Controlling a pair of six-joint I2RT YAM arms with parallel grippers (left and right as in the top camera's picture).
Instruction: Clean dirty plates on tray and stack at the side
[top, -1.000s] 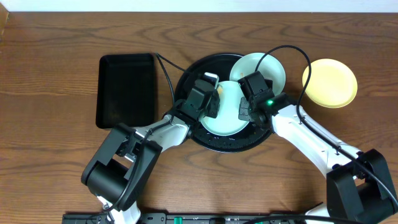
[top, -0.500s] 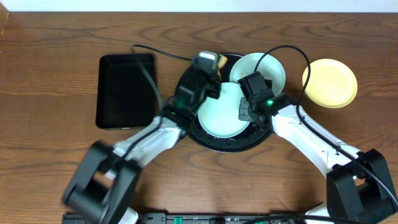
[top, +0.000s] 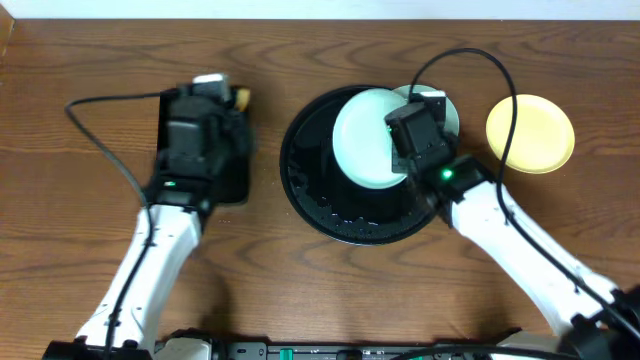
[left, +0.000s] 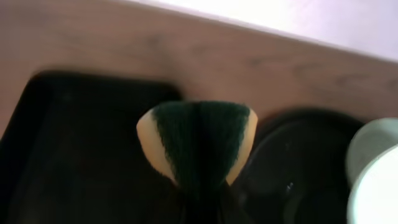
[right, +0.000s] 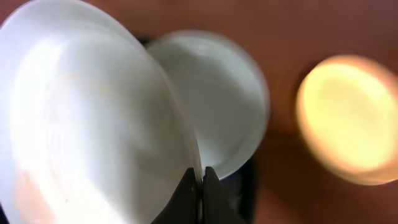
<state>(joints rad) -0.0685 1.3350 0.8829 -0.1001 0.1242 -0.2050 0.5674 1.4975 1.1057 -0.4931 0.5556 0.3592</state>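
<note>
I should move my right gripper to the right in the overhead view and lower its plate onto the pale yellow plate (top: 530, 133) (right: 352, 118), which lies clear of the tray.
My right gripper (top: 400, 155) is shut on the rim of a mint-blue plate (top: 366, 137) and holds it lifted over the large round black tray (top: 310, 190). In the right wrist view the fingers (right: 200, 177) pinch that plate's edge (right: 93, 124). A second mint-blue plate (top: 445, 108) lies partly under it at the tray's right rim (right: 211, 93). The pale yellow plate (top: 530, 133) lies on the table to the right (right: 348, 118). My left gripper (top: 205, 100) is shut on a yellow-and-green sponge (left: 196, 140) over the rectangular tray.
A smaller rectangular black tray (top: 175, 185) lies left of the round tray, under my left arm. Cables run from both arms across the wooden table (top: 90, 60).
My left gripper has swung left with the sponge, off the round tray to over the rectangular tray. My right gripper has lifted the mint-blue plate and moved it back and right.
</note>
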